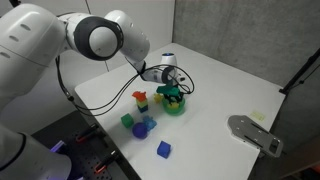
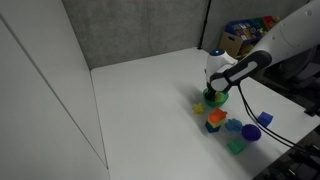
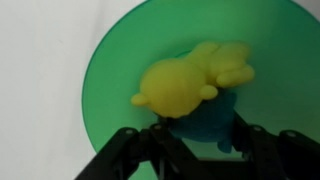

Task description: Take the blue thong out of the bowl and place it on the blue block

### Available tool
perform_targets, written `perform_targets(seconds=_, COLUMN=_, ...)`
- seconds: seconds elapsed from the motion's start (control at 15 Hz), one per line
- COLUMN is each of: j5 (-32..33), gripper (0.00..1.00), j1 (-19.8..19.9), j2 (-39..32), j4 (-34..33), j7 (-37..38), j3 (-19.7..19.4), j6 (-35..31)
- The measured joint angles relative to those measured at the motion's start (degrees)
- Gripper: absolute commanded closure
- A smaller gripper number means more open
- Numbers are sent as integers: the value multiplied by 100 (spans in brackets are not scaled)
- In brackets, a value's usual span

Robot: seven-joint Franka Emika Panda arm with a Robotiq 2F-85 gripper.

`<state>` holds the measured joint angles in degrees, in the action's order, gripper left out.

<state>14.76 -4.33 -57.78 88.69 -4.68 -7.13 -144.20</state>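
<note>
Next, my gripper raises the teal blue toy figure, carries it over the block's top, lowers and releases it, as the blue block stands apart from the bowl.
In the wrist view the bright green bowl (image 3: 110, 90) fills the frame. A yellow toy (image 3: 185, 80) lies in it, partly over the teal blue toy figure. My gripper (image 3: 203, 138) is down in the bowl, and its two black fingers press on both sides of the teal blue toy figure. In both exterior views the gripper (image 1: 172, 92) (image 2: 214, 88) sits over the bowl (image 1: 175, 108) (image 2: 215, 99). The blue block (image 1: 164, 149) (image 2: 266, 118) stands apart on the white table, toward the front edge.
A green cube (image 1: 128, 121), a lumpy blue-purple object (image 1: 143, 128) and a small orange, yellow and dark blue stack (image 1: 141, 99) stand beside the bowl. A grey flat object (image 1: 255, 132) lies at the table's right edge. A cable trails from the wrist.
</note>
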Motion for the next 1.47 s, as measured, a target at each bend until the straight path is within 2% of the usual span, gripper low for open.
perform_targets(seconds=0.4, j5=-5, gripper=70, j1=128, j2=377, j4=93, j7=-2, j3=29, j6=1)
perform_targets(seconds=0.67, j5=-16, gripper=70, j1=220, j2=913, j4=502, j7=-9, j3=105, j6=19)
perform_targets(seconds=1.13, j5=-24, gripper=70, j1=556, j2=2156, j4=2001, j7=-121, j3=218, j6=24)
perform_targets(seconds=1.47, j5=-24, gripper=70, j1=932, j2=2830, j4=2971, j7=-234, j3=83, j6=70)
